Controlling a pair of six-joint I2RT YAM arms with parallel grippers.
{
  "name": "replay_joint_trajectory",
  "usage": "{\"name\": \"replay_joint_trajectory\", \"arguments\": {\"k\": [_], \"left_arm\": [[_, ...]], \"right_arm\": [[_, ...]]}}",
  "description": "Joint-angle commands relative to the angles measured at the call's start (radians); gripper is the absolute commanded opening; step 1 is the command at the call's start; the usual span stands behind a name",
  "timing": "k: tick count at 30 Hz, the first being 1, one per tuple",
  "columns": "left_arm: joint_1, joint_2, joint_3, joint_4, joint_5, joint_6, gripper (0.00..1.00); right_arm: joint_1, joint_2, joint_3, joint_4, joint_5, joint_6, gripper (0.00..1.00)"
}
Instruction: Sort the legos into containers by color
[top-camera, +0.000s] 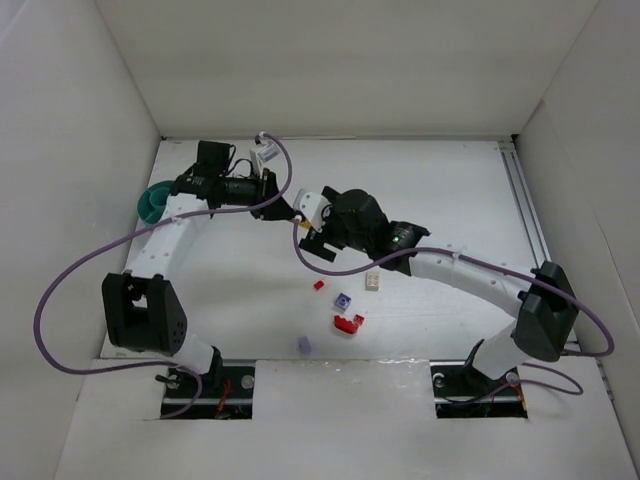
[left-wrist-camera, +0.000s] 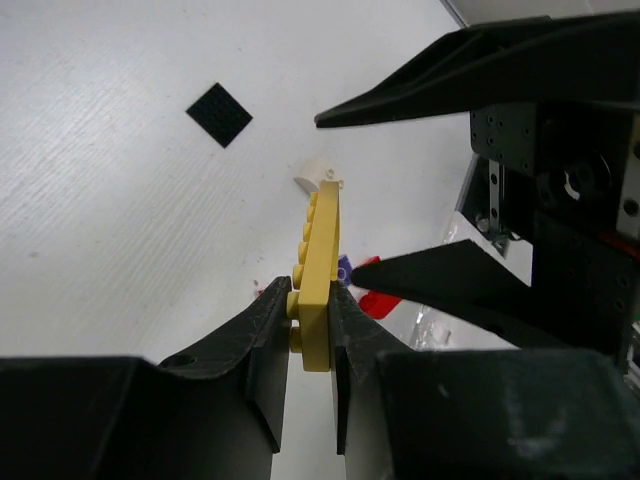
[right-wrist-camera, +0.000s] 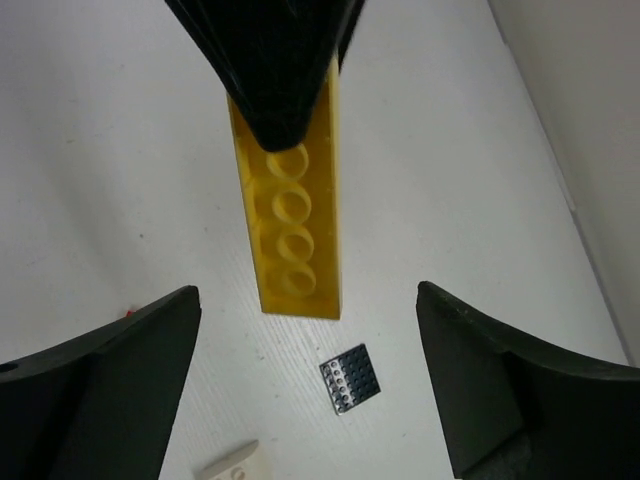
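My left gripper moves to the left in the top view and lowers the plate into the teal bowl (top-camera: 150, 205) next, because the bowl stands on this arm's side.
My left gripper (left-wrist-camera: 308, 290) is shut on a long yellow lego plate (left-wrist-camera: 320, 280) and holds it above the table. In the right wrist view the plate (right-wrist-camera: 295, 220) hangs from the left gripper's fingers (right-wrist-camera: 270, 60), its free end between my right gripper's (right-wrist-camera: 308, 300) wide-open fingers, untouched. The two grippers meet at mid-table, left (top-camera: 284, 205) and right (top-camera: 303, 222). A flat black square (right-wrist-camera: 350, 380) and a cream piece (right-wrist-camera: 232, 465) lie on the table below. The teal bowl (top-camera: 150, 205) is mostly hidden behind the left arm.
Loose legos lie in front of the right arm: a small red one (top-camera: 319, 285), a purple one (top-camera: 343, 300), a cream brick (top-camera: 372, 282), a red one (top-camera: 348, 323) and a lilac one (top-camera: 304, 344). White walls enclose the table.
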Motion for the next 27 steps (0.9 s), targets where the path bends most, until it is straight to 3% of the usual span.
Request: {"name": "replay_joint_trajectory", "arguments": {"k": [1,6,7,12,16,20,27], "left_arm": [[0.031,-0.124,-0.034,0.079,-0.077,-0.049,0.00],[0.172,-0.217,-0.046,0.067,-0.234,-0.114,0.00],[0.189,-0.230,-0.046,0.038,-0.322,-0.114,0.00],[0.275,-0.287,-0.020,-0.069,-0.560,-0.060,0.00],[0.379,-0.268,0.043,-0.195,-0.585,0.149,0.06],[0.505,-0.203,0.144,-0.282,-0.628,0.358,0.06],[0.663,-0.005,0.346,-0.316,-0.633,0.478,0.05]], "right_arm": [[-0.054,-0.070,-0.039,0.065,0.042,0.055,0.95],[-0.191,-0.125,-0.134,0.046,0.016,0.098,0.96],[-0.217,-0.125,-0.145,0.036,0.003,0.120,0.96],[-0.365,-0.061,-0.065,-0.114,-0.070,0.200,0.96],[-0.459,0.032,0.097,-0.216,-0.159,0.266,0.96],[-0.482,0.043,0.119,-0.207,-0.188,0.277,0.95],[-0.473,0.062,0.190,-0.230,-0.265,0.309,0.95]]}}
